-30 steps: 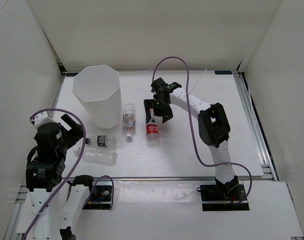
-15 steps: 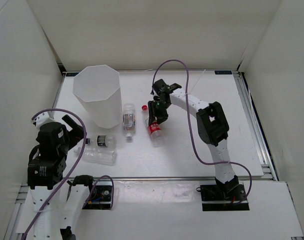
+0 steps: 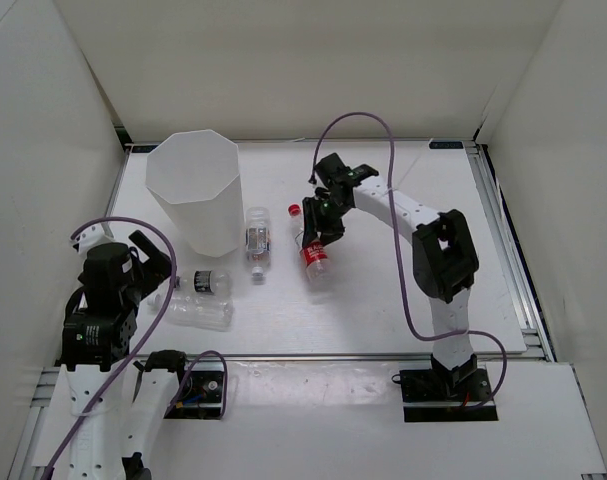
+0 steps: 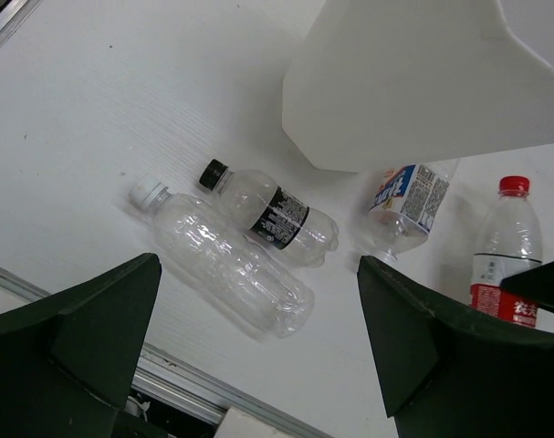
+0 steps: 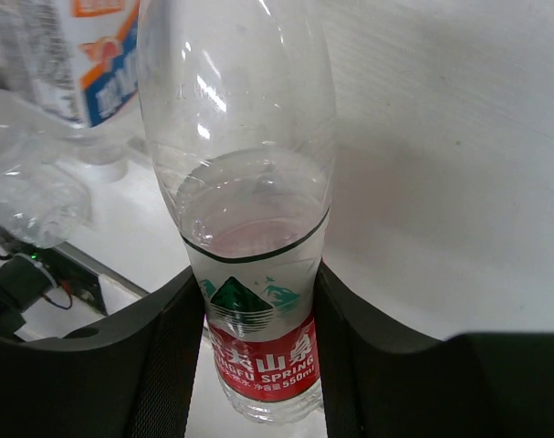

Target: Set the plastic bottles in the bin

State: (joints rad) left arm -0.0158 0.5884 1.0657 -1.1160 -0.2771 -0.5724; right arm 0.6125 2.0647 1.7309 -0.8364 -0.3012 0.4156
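Note:
I will raise my right gripper over the bin's opening and release the red-labelled bottle, since the tall bin stands to the gripper's left in the top view.
My right gripper (image 3: 312, 233) (image 5: 258, 342) is shut on the red-labelled plastic bottle (image 3: 317, 256) (image 5: 249, 228), with a finger on each side of its label. Its red cap (image 3: 294, 210) points to the back left. The tall white bin (image 3: 195, 190) (image 4: 423, 82) stands at the back left. A pale-labelled bottle (image 3: 256, 243) (image 4: 404, 205) lies just right of the bin. In front of the bin lie a black-capped bottle (image 3: 205, 283) (image 4: 272, 214) and an unlabelled one (image 3: 198, 313) (image 4: 226, 265). My left gripper (image 3: 151, 260) (image 4: 258, 265) hangs open, above and to the left of those two.
White walls close in the table on three sides. A metal rail (image 3: 363, 357) runs along the near edge and another (image 3: 508, 240) along the right side. Purple cables (image 3: 393, 290) loop from both arms.
The right gripper has shut on the red-labelled bottle and turned it, cap now further back left. The right arm's elbow swung to the right. The left arm shifted slightly.

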